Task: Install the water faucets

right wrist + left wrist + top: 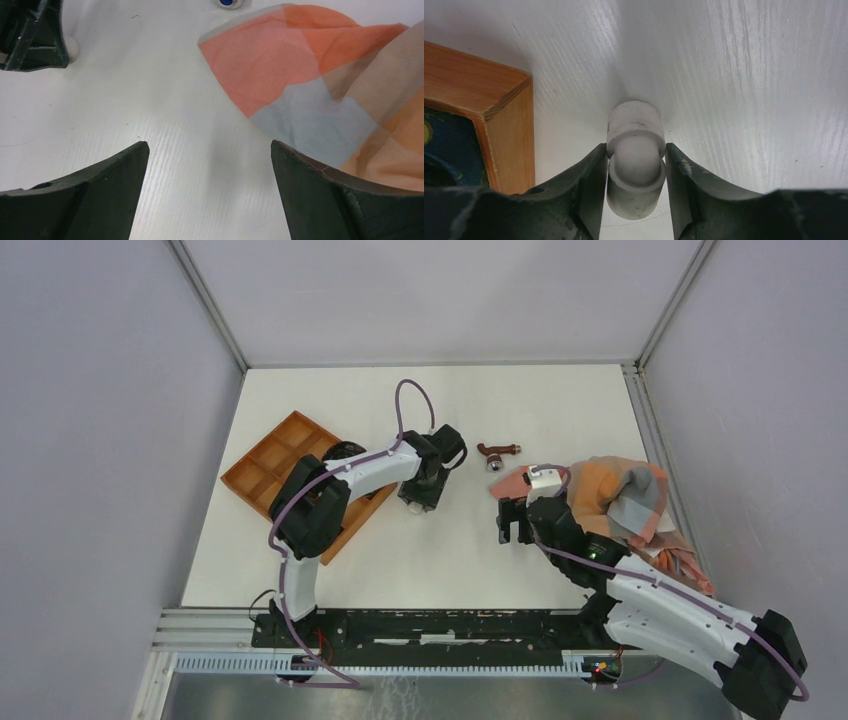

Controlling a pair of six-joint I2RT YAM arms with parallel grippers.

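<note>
Next, my open right gripper moves outward over the faucet's knob end [494,460] [229,3], as the faucet lies outward of it. Then it lowers its fingers astride that end and closes.
The water faucet [497,452], a small reddish-brown bent tap with a silvery knob, lies on the white table between the arms. In the right wrist view only its blue-marked knob [227,2] shows, at the top edge. My left gripper [420,498] is shut on a white elbow pipe fitting [634,165] and holds it low over the table next to the tray; the jaws press on both of its sides. My right gripper [515,525] is open and empty [210,147], over bare table, in front of the faucet.
An orange-brown wooden compartment tray [258,447] lies at the left, and its corner [506,125] is close to my left fingers. A crumpled orange, pink and grey cloth [620,495] lies at the right, right beside my right gripper [310,85].
</note>
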